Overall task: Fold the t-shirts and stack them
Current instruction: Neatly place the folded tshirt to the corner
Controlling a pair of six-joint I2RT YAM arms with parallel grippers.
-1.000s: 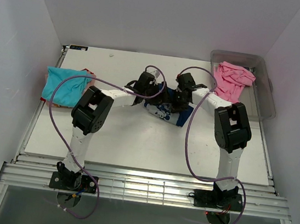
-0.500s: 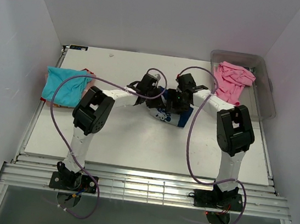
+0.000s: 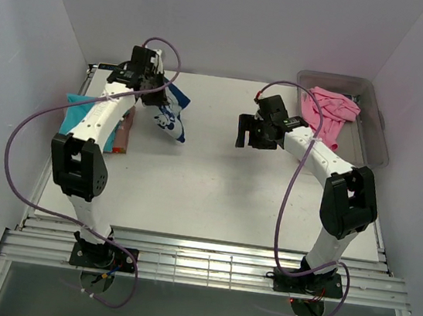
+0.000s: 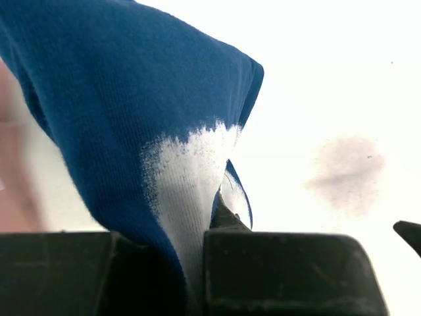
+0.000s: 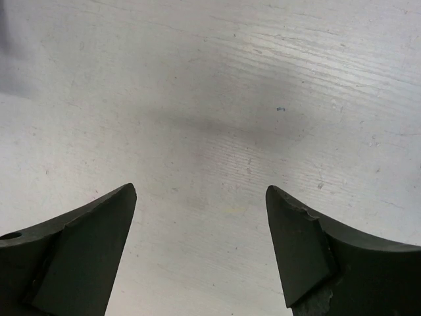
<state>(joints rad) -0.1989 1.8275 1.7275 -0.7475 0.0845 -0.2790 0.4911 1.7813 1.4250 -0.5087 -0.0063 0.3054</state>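
Note:
The turquoise t-shirt (image 3: 83, 116) lies at the table's edge. My left gripper needs to go left in the top view first, then down, to get over it.
The folded navy blue t-shirt (image 3: 170, 117) with its white print hangs above the table's far left, pinched in my left gripper (image 3: 156, 92). In the left wrist view the blue cloth (image 4: 131, 99) fills much of the frame's left half and runs down between the shut jaws of that gripper (image 4: 197, 263). The turquoise t-shirt (image 3: 77, 113) lies at the left edge, partly behind the left arm. The pink t-shirt (image 3: 328, 115) lies crumpled in the tub. My right gripper (image 3: 243, 133) hovers right of centre, open and empty (image 5: 200, 230), with only bare table between its fingers (image 5: 85, 250).
A clear plastic tub (image 3: 377, 145) stands at the far right corner. A reddish-brown cloth (image 3: 123, 137) shows beside the turquoise shirt under the left arm. The white table board (image 3: 214, 197) is enclosed by walls on three sides.
The right gripper opened and let go of the navy shirt, rising straight up. The left gripper shut on the shirt and carried it from the centre to the far left.

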